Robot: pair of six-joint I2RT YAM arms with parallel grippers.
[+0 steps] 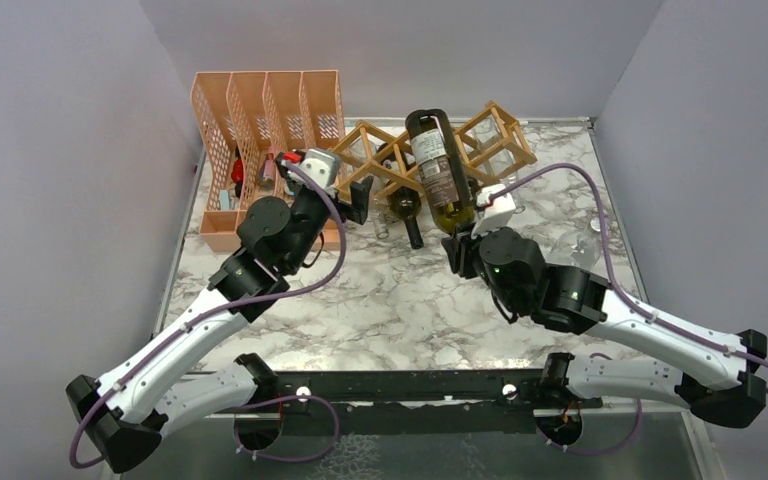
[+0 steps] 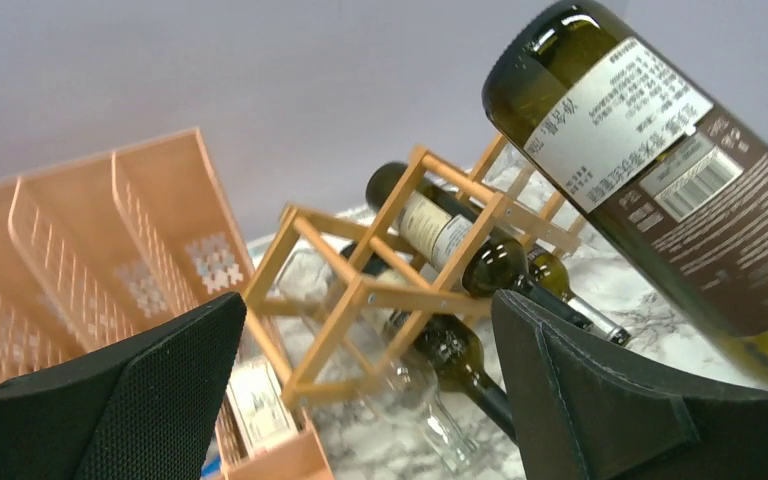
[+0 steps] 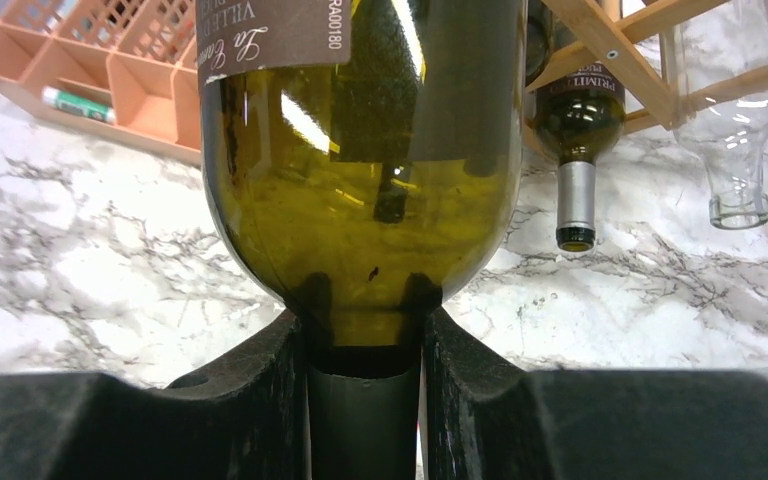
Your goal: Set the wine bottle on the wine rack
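My right gripper holds the bottle and will next move outward and to its left in the top view, toward the rack's empty upper notch, then go down to release the bottle.
My right gripper is shut on the neck of a dark green wine bottle with a brown and white label. It holds the bottle base-away, raised over the front of the light wooden lattice wine rack. The bottle fills the right wrist view and shows at the upper right of the left wrist view. The rack holds dark bottles and a clear one. My left gripper is open and empty, just in front of the rack's left end.
An orange perforated file organiser stands at the back left, beside the rack. A dark bottle's neck sticks out of the rack toward me. A clear bottle lies in the rack's right part. Marble tabletop lies between the arms.
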